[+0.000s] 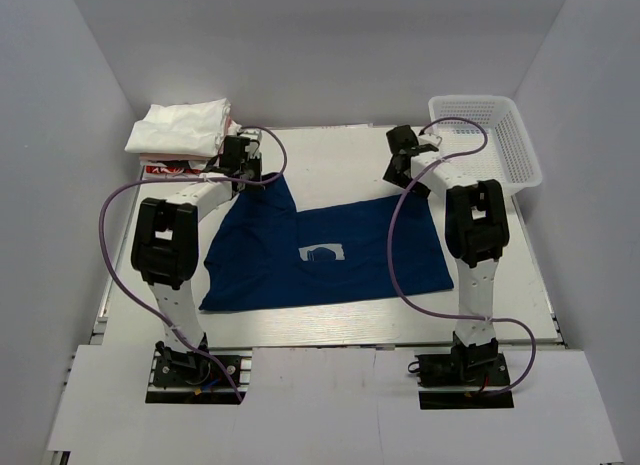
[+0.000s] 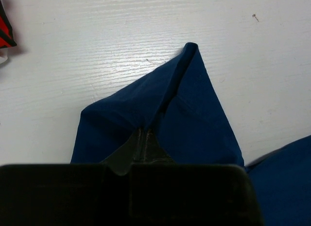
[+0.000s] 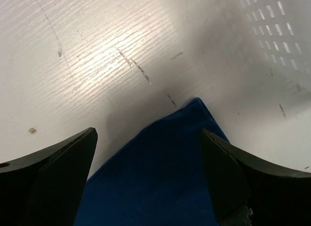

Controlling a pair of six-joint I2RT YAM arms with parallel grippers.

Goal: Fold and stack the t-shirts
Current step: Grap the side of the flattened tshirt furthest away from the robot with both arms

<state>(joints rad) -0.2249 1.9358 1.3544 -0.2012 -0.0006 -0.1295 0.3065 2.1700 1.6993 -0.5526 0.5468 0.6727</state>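
My right gripper lowers onto the cloth and closes its fingers next, as the shirt's far corner by the basket (image 3: 180, 131) lies below, between the spread fingers.
The large navy blue t-shirt (image 1: 320, 247) lies spread on the white table, its white chest mark (image 1: 322, 254) facing up. My left gripper (image 1: 243, 171) is shut on the shirt's far left corner; in the left wrist view the cloth (image 2: 184, 109) bunches into a peak ahead of the closed fingertips (image 2: 144, 138). My right gripper (image 1: 400, 170) is open and hovers over the far right corner (image 3: 180, 148), which lies between the spread fingers (image 3: 68, 158) untouched. Folded white t-shirts (image 1: 180, 127) and a red-printed one (image 1: 165, 167) sit stacked at the far left.
A white plastic mesh basket (image 1: 505, 135) stands at the far right corner, also showing in the right wrist view (image 3: 277, 26). Purple cables loop beside both arms. White walls enclose the table on three sides.
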